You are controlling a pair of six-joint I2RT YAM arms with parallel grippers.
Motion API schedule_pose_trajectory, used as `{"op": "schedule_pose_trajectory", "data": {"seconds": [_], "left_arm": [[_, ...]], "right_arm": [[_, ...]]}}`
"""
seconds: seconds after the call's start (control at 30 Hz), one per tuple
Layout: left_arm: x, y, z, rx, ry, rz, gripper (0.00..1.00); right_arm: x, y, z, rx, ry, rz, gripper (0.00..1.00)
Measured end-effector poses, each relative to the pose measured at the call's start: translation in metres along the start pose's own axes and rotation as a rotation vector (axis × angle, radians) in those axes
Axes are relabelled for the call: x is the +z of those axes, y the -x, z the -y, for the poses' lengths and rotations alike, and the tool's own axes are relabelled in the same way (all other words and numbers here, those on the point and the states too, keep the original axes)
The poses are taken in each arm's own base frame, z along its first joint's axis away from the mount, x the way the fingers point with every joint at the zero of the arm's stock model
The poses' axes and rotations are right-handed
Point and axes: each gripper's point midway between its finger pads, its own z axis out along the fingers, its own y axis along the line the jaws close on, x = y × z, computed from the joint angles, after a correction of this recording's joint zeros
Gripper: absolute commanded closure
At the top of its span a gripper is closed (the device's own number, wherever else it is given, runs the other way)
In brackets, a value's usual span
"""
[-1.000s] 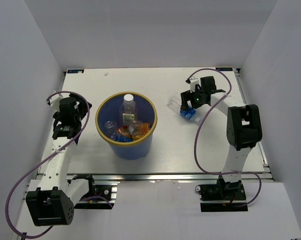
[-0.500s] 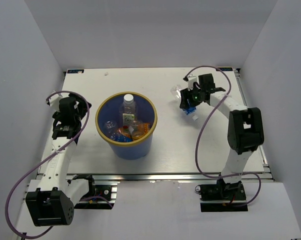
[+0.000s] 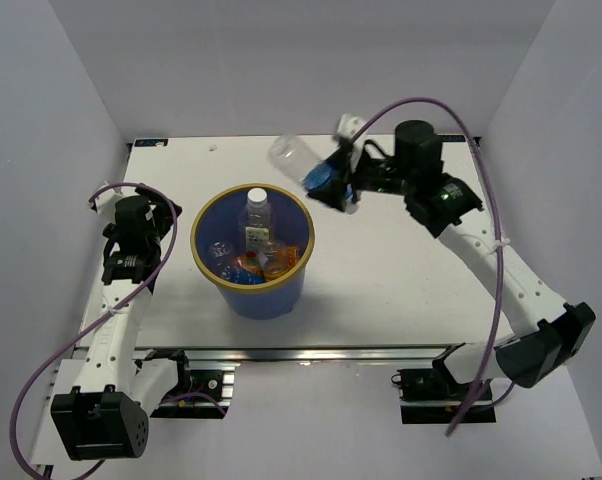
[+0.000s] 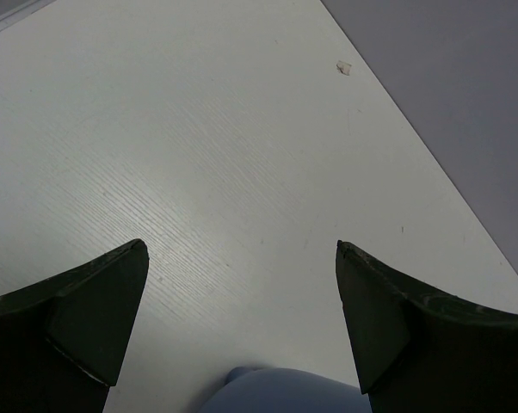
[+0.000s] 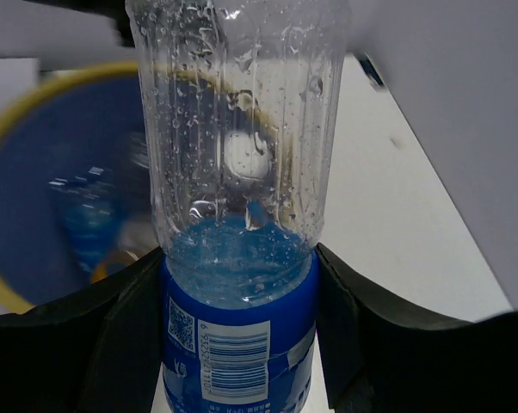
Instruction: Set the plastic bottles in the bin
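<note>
The bin's opening [image 3: 251, 238] [image 5: 108, 185] is left of my right gripper in the top view, so I should carry the bottle with the blue label that way past the bin's rim to release it inside.
My right gripper [image 3: 333, 180] [image 5: 239, 323] is shut on a clear plastic bottle with a blue label [image 3: 303, 166] [image 5: 239, 215], held in the air just right of and beyond the bin. The bin [image 3: 252, 283] [image 5: 18, 215] is a blue bucket with a tan-yellow rim. Inside it stand a clear bottle with a white cap [image 3: 256, 217] and orange bottles [image 3: 265, 264]. My left gripper [image 3: 141, 213] [image 4: 242, 258] stands open over bare table left of the bin, nothing between its fingers.
The white table [image 3: 381, 290] is boxed in by grey walls at the left, back and right. A small scrap [image 4: 344, 67] lies near the far table edge. Purple cables loop off both arms.
My right gripper has closed on the blue-label bottle, lifted it off the table at the right and swung it left toward the bin. The left arm has stayed put.
</note>
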Motion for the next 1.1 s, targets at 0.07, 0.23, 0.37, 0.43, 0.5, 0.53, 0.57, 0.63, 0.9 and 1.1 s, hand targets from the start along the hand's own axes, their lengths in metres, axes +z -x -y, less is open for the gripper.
{"op": "schedule_pose_trajectory", "data": {"seconds": [0.07,0.23,0.37,0.43,0.5,0.53,0.57,0.63,0.9,1.1], "left_arm": [[0.0,-0.001,0.0,0.0,-0.003,-0.003,0.02],[-0.001,0.0,0.001,0.0,-0.005,-0.003,0.02],[-0.001,0.001,0.001,-0.001,-0.005,0.003,0.02],[-0.002,0.002,0.001,-0.003,-0.005,0.008,0.02],[-0.003,0.004,0.0,-0.004,-0.003,0.014,0.02],[-0.003,0.004,0.0,-0.004,-0.001,0.017,0.02],[-0.003,0.005,0.0,-0.004,0.001,0.019,0.02],[-0.003,0.005,-0.001,-0.004,0.003,0.021,0.02],[-0.003,0.006,-0.001,-0.005,0.007,0.023,0.02],[-0.003,0.005,-0.002,-0.003,0.011,0.022,0.02]], "right_arm": [[0.014,0.027,-0.044,-0.084,0.118,0.048,0.63],[0.039,0.06,-0.091,-0.211,0.251,0.092,0.52],[0.065,0.06,-0.11,-0.236,0.3,0.058,0.46],[0.078,0.052,-0.12,-0.228,0.326,0.021,0.41],[0.086,0.038,-0.129,-0.218,0.349,-0.027,0.32],[0.088,0.03,-0.132,-0.21,0.358,-0.054,0.17],[0.089,0.023,-0.134,-0.202,0.363,-0.08,0.11],[0.088,0.016,-0.134,-0.193,0.359,-0.108,0.11],[0.072,0.026,-0.135,-0.205,0.34,-0.08,0.11],[0.065,0.043,-0.13,-0.191,0.284,-0.024,0.11]]}}
